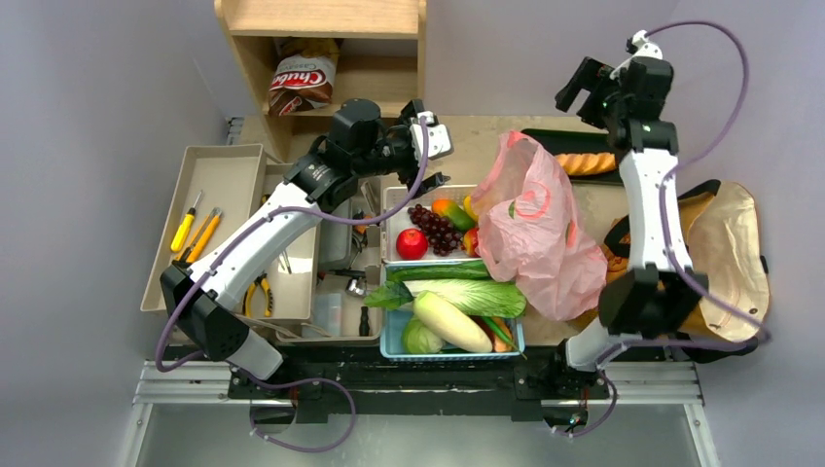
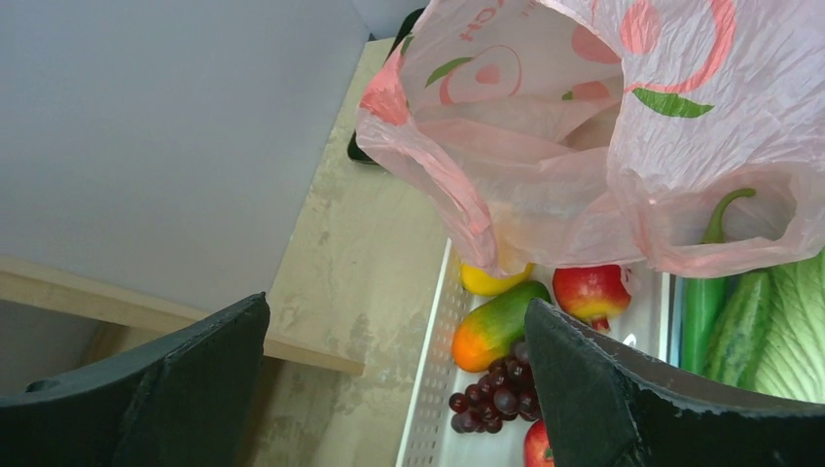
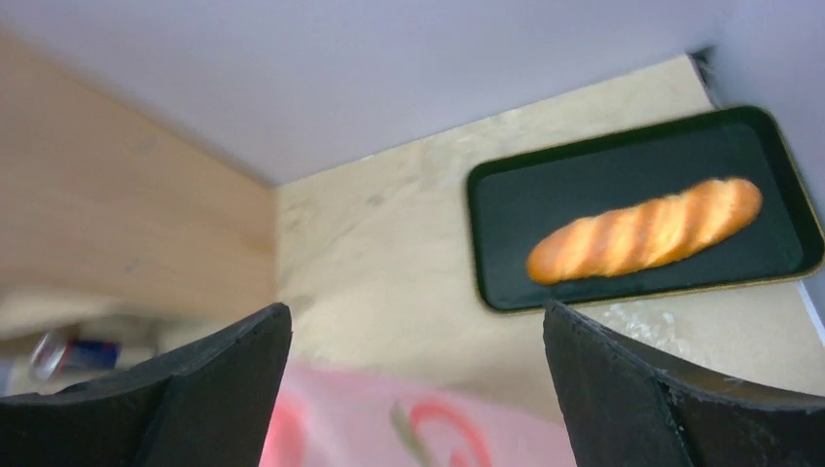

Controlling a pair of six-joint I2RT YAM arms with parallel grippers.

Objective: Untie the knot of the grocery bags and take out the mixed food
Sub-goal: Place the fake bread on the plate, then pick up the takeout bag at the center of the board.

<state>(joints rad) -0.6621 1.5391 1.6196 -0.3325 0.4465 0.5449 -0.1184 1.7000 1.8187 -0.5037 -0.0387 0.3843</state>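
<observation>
The right gripper moves back onto the pink bag's fold beside the black tray next.
The pink plastic bag lies open and slumped over the right side of the white basket; no knot shows, and its handles hang loose in the left wrist view. Grapes, a red apple and a green-orange fruit lie in the white basket. Cucumber, napa cabbage and daikon lie in the blue basket. My left gripper is open and empty, above the white basket's far left edge. My right gripper is open and empty, raised beyond the bag.
A black tray with a bread loaf sits at the back right. A wooden shelf holds a Chubs bag. Grey tool trays stand at left. A beige and brown tote lies at right.
</observation>
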